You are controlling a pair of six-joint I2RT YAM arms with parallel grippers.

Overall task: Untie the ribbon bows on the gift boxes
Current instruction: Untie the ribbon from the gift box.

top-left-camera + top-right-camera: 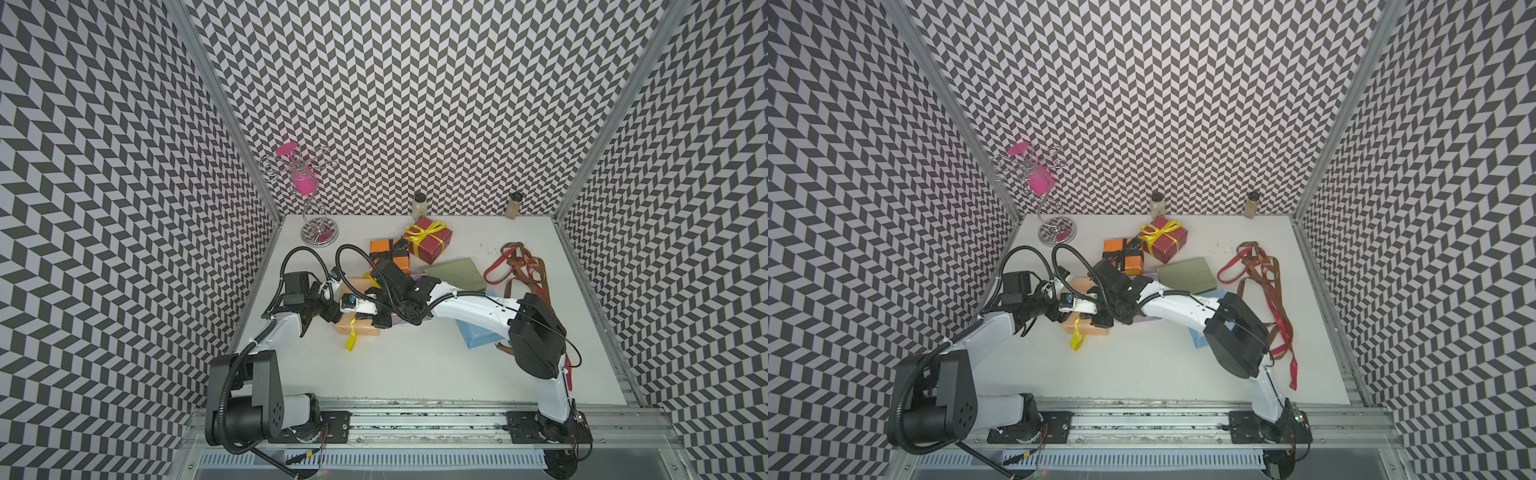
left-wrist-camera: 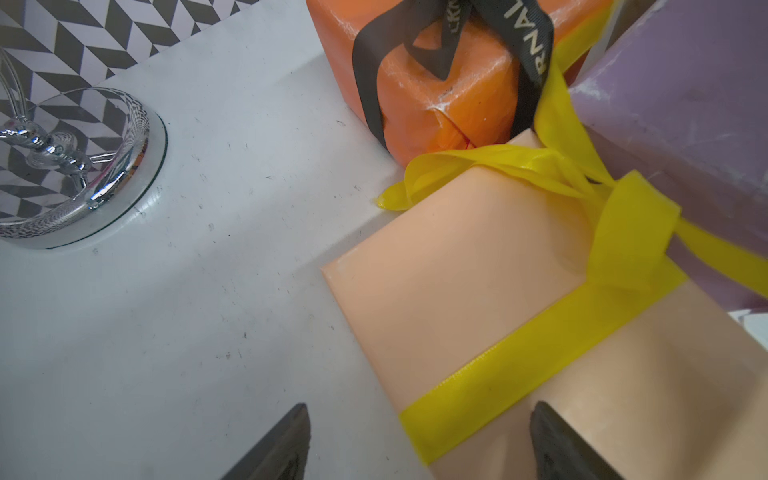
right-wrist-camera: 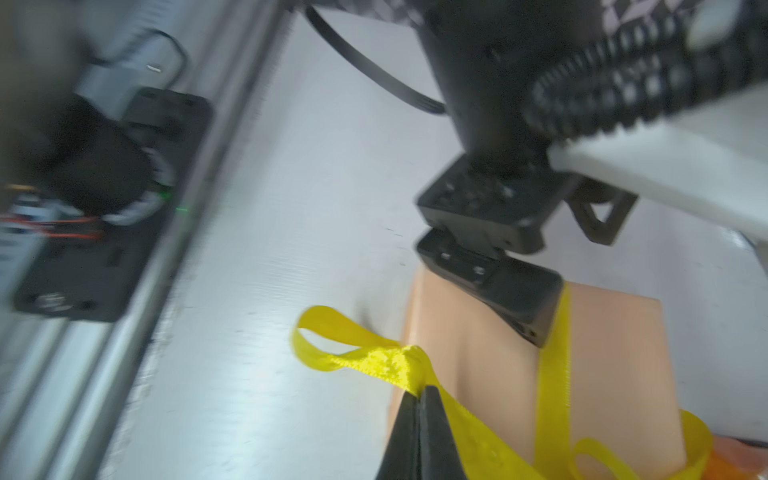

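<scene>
The robot's right gripper should next pull back with the yellow ribbon tail (image 3: 386, 361) to the bare near tabletop and let go there, since that open space is back of the gripper.
A peach gift box (image 2: 478, 270) lies at the table's left middle, a yellow ribbon (image 2: 519, 370) banded across it and tied in a bow (image 2: 631, 237). My left gripper (image 2: 419, 415) is open, its fingers astride the box's edge. My right gripper (image 3: 419, 392) is shut on a yellow ribbon tail (image 3: 386, 361) beside the peach box (image 3: 615, 353). In a top view both wrists crowd over this box (image 1: 357, 330). Behind it sit an orange box (image 1: 397, 262) with a black lettered ribbon and a dark red box (image 1: 432, 247) with a yellow bow (image 1: 424, 230).
Sage green (image 1: 457, 274), light blue (image 1: 473, 338) and lilac (image 2: 685, 83) boxes show no ribbon. Loose brown and red ribbons (image 1: 523, 266) lie at the right. A chrome stand (image 1: 320, 235) with a pink glass and two spice jars (image 1: 419, 205) stand at the back wall.
</scene>
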